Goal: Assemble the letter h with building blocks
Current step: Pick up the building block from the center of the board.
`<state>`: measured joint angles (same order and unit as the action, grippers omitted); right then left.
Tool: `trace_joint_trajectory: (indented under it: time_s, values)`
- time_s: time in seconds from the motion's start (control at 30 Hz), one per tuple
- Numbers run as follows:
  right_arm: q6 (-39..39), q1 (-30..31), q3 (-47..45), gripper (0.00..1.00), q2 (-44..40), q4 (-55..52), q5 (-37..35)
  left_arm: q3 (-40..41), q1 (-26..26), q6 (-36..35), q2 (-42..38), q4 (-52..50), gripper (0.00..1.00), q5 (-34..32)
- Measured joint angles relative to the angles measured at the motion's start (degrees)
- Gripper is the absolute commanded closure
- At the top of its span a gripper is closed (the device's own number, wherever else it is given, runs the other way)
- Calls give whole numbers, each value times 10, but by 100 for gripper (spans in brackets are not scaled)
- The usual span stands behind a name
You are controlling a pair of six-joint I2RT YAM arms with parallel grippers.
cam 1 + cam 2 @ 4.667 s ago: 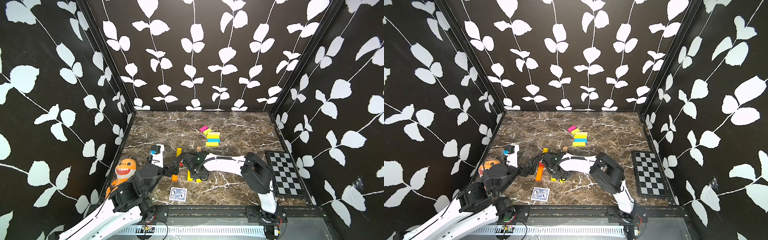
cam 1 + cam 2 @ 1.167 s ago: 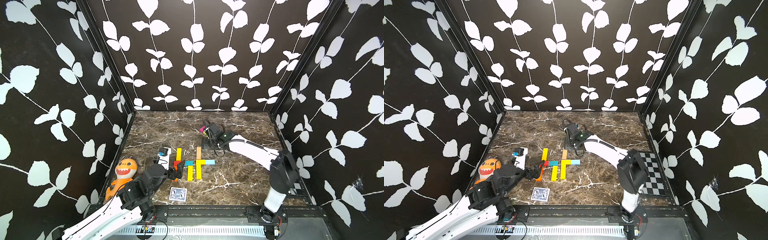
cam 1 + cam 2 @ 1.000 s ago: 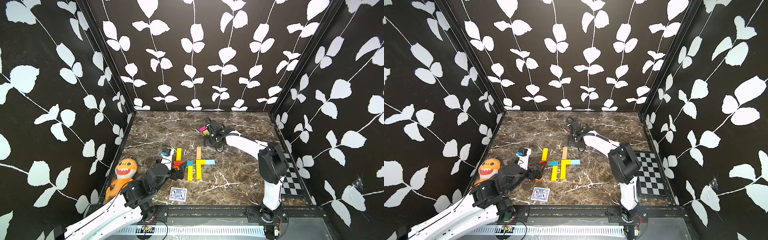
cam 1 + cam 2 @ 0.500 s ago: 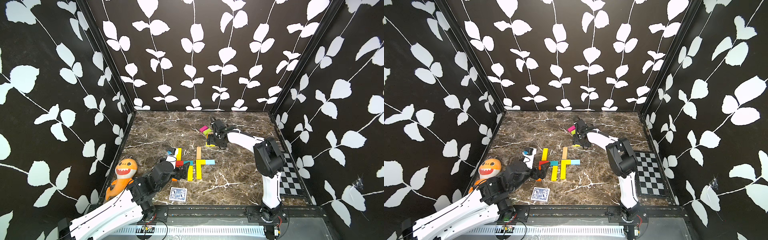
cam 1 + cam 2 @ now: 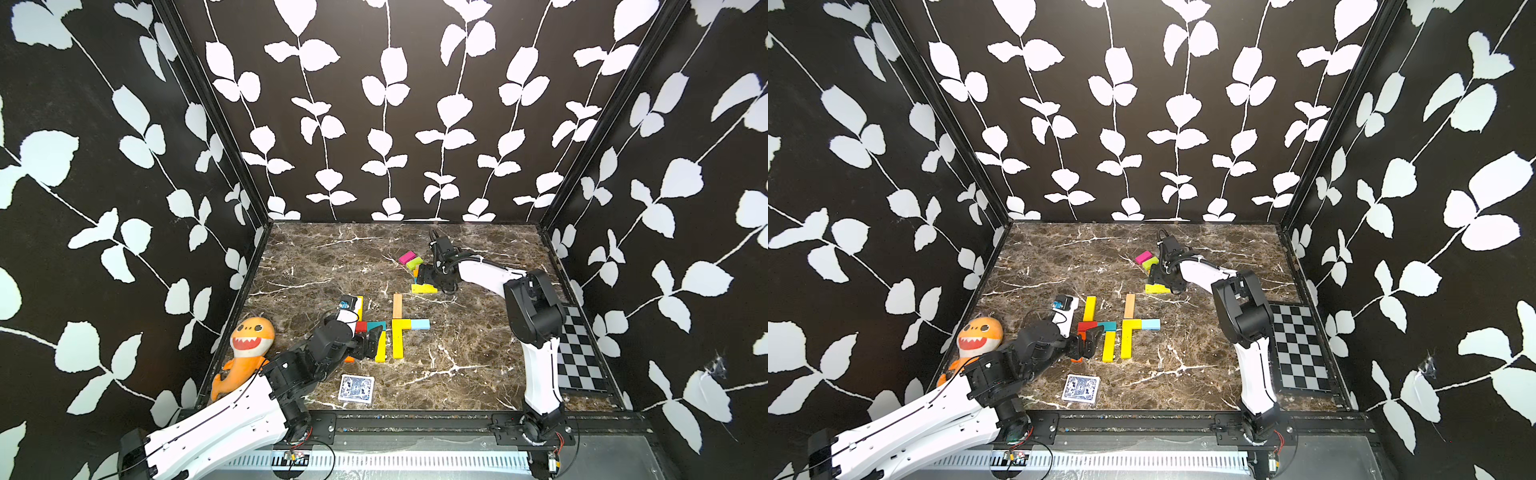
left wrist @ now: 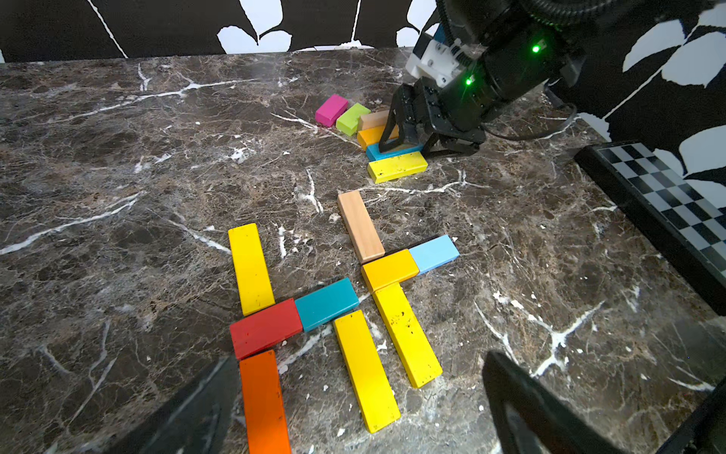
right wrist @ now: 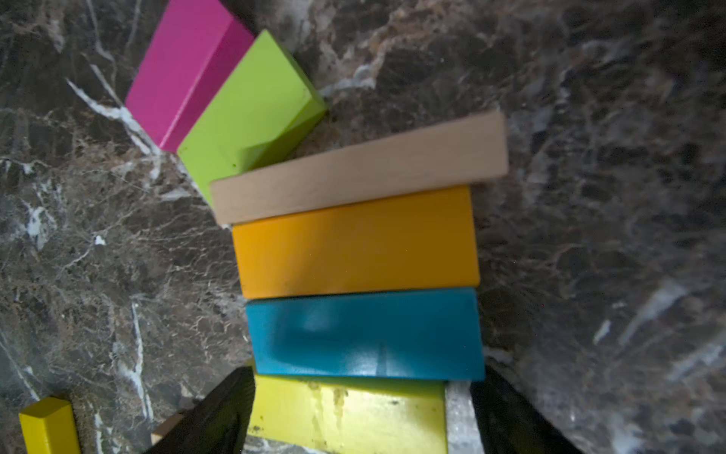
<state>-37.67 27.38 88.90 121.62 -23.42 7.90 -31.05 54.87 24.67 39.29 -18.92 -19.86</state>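
My right gripper next draws back, swivels the yellow block (image 5: 424, 289) (image 7: 349, 414) between open fingers and closes around its middle, since it lies just back, lengthwise across them.
Building blocks lie flat mid-table: a yellow (image 6: 251, 267), red (image 6: 265, 328), teal (image 6: 326, 302) and orange one (image 6: 263, 401), beside two yellow ones (image 6: 365, 369), a tan (image 6: 359, 226), an amber (image 6: 389, 269) and a light blue one (image 6: 434, 253). My left gripper (image 5: 371, 343) (image 6: 353, 412) is open just in front of them, holding nothing. Farther back lies a row of pink (image 7: 176, 74), green (image 7: 251, 106), tan (image 7: 357, 165), orange (image 7: 353, 243), teal (image 7: 365, 334) and yellow (image 7: 349, 416) blocks. My right gripper (image 5: 426, 277) (image 7: 365, 416) is open, its fingers either side of that yellow block's ends.
An orange shark plush (image 5: 247, 340) leans at the left wall. A blue-patterned card deck (image 5: 356, 388) lies near the front edge. A checkerboard (image 5: 579, 353) lies along the right wall. Patterned walls close in three sides.
My right gripper has come down over the back row of blocks and its jaws have spread wider. My left arm has moved slightly to the right, over the laid-out blocks.
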Motion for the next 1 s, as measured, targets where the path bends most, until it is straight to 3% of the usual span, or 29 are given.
trace_joint_trajectory:
  time_s: [0.33, 0.67, 1.0]
  values:
    - [30, -3, 66, 14, 47, 3, 49, -9, 0, -5, 20, 0, 1, 0]
    - [59, 14, 2, 22, 10, 17, 73, -9, 0, -13, 29, 0, 1, 0]
    - [78, 65, -53, 35, -32, -19, 1, -9, 0, -21, 39, 7, 1, 0]
